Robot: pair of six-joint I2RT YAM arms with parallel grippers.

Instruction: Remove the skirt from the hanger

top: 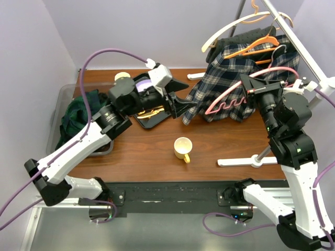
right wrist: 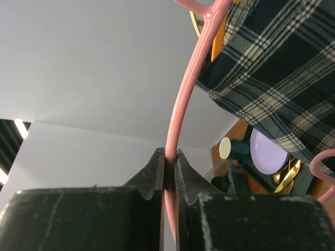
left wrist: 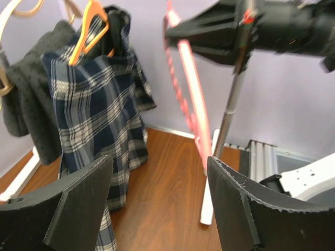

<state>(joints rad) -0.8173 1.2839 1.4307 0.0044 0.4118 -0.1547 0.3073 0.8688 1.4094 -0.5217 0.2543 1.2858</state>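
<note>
The bare pink hanger should go to the right in the top view next, toward the rack's bar. My right gripper should carry it, hook it there and let go.
A navy and white plaid skirt (top: 220,78) hangs from an orange hanger (top: 256,44) on the rack at the back right, its hem spread on the table. It also shows in the left wrist view (left wrist: 99,104) and the right wrist view (right wrist: 282,68). My right gripper (top: 246,85) is shut on a pink hanger (top: 225,102), whose thin bar sits between the fingers (right wrist: 157,167). The pink hanger (left wrist: 191,89) looks bare and apart from the skirt. My left gripper (top: 186,107) is open and empty above the skirt's lower left edge, high above the table (left wrist: 159,167).
A dark grey garment (top: 235,44) hangs on a white hanger beside the skirt. A yellow mug (top: 183,148) stands mid-table. A black tray (top: 149,117) with a purple plate and gold cutlery lies under my left arm. A clear bin (top: 65,97) holds green cloth. The rack's white foot (top: 246,161) lies at front right.
</note>
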